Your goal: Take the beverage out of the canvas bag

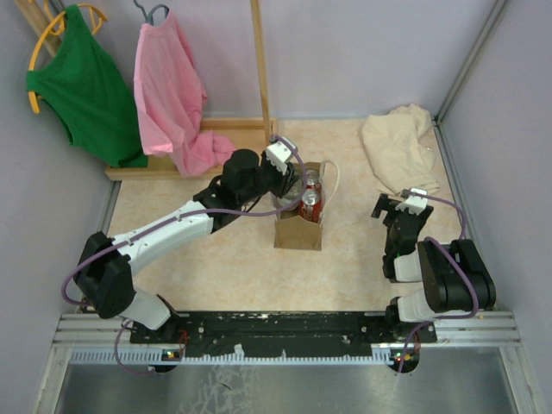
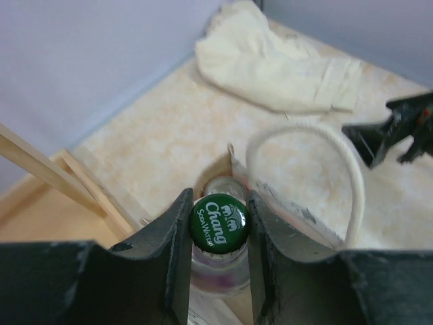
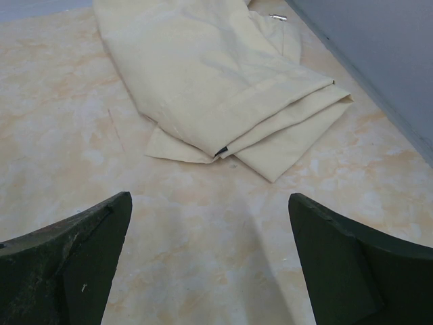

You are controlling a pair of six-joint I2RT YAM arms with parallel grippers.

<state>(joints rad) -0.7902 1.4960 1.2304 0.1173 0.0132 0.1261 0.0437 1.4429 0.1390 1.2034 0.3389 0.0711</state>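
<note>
My left gripper will next lift the bottle (image 2: 218, 261), go left in the top view, lower and release it, as the tabletop by the rack has free room on that side.
The small tan-brown canvas bag (image 1: 298, 226) stands mid-table with a white rope handle (image 1: 335, 177) looping at its right side; the handle also shows in the left wrist view (image 2: 342, 152). Above the bag, in my left gripper, hangs a glass bottle (image 2: 218, 261) with a green Chang soda-water cap (image 2: 218, 224). A red can (image 1: 310, 200) shows in the bag from above. My left gripper (image 2: 216, 227) is over the bag mouth, its jaws closed against both sides of the bottle's cap. My right gripper (image 3: 210, 223) is open and empty, low over bare tabletop to the right of the bag.
A pale beige cloth heap (image 1: 398, 147) lies at the back right, just ahead of my right gripper (image 1: 401, 205). A wooden rack (image 1: 255, 60) at the back left holds a green shirt (image 1: 84, 82) and a pink shirt (image 1: 177, 95). Walls close in both sides.
</note>
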